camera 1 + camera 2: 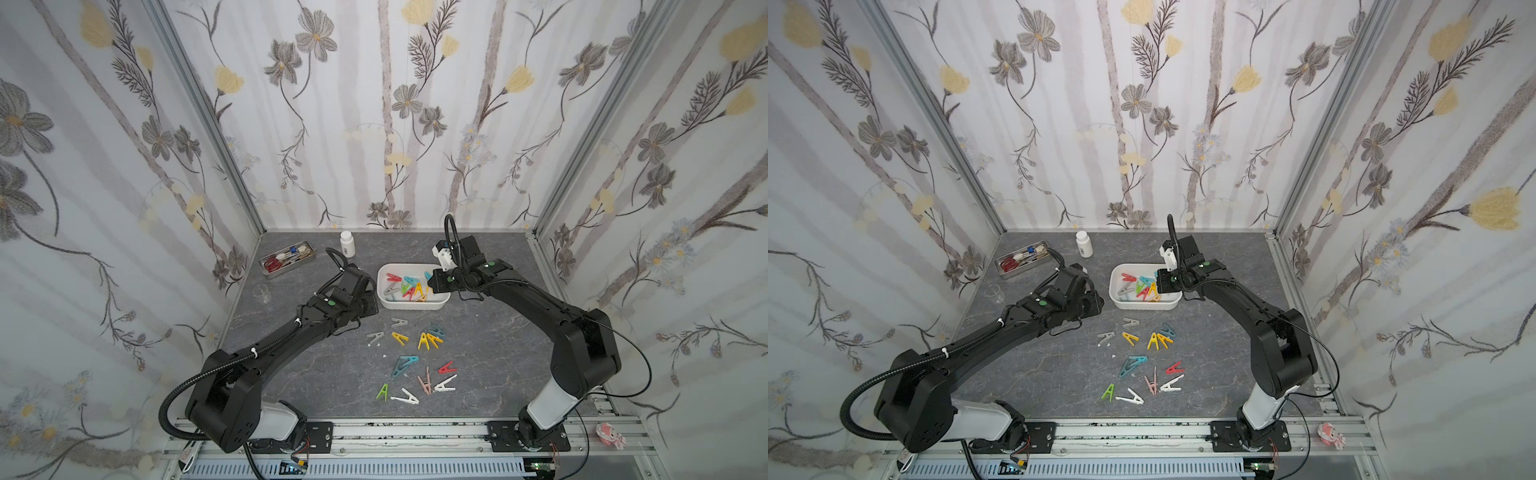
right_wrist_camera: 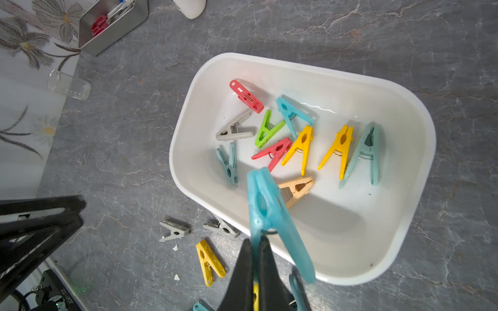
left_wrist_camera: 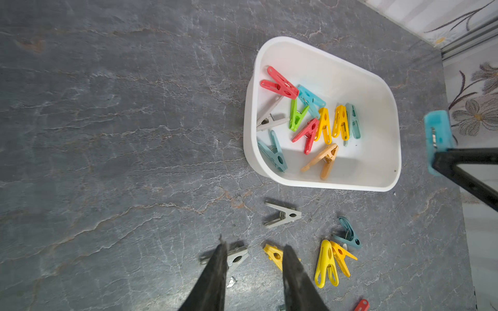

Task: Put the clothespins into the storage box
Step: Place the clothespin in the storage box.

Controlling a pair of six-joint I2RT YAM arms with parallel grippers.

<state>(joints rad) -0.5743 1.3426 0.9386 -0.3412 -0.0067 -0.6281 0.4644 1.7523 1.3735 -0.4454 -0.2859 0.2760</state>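
Note:
My right gripper needs to move outward and down to let go of the blue clothespin over the clothespins grouped inside the box. The blue clothespin still hangs across the box's near rim.
The white storage box (image 1: 415, 306) (image 2: 350, 229) stands mid-table and holds several clothespins (image 1: 405, 286) in red, teal, green, yellow, grey and beige. My right gripper (image 2: 256, 238) is shut on a blue clothespin (image 2: 265, 199), which hangs over the box's near rim. My left gripper (image 3: 254, 246) is open and empty, above the table just left of the box (image 3: 363, 161). A grey clothespin (image 3: 237, 257) and a yellow one (image 3: 273, 253) lie under its fingers. Several more clothespins (image 1: 428, 340) (image 1: 1133, 365) are scattered in front of the box.
A metal tray (image 1: 286, 259) with scissors and pens sits at the back left, with a white bottle (image 1: 347, 243) beside it. A clear beaker (image 1: 262, 293) stands near the left wall. Small white fragments (image 1: 384, 356) lie among the loose clothespins.

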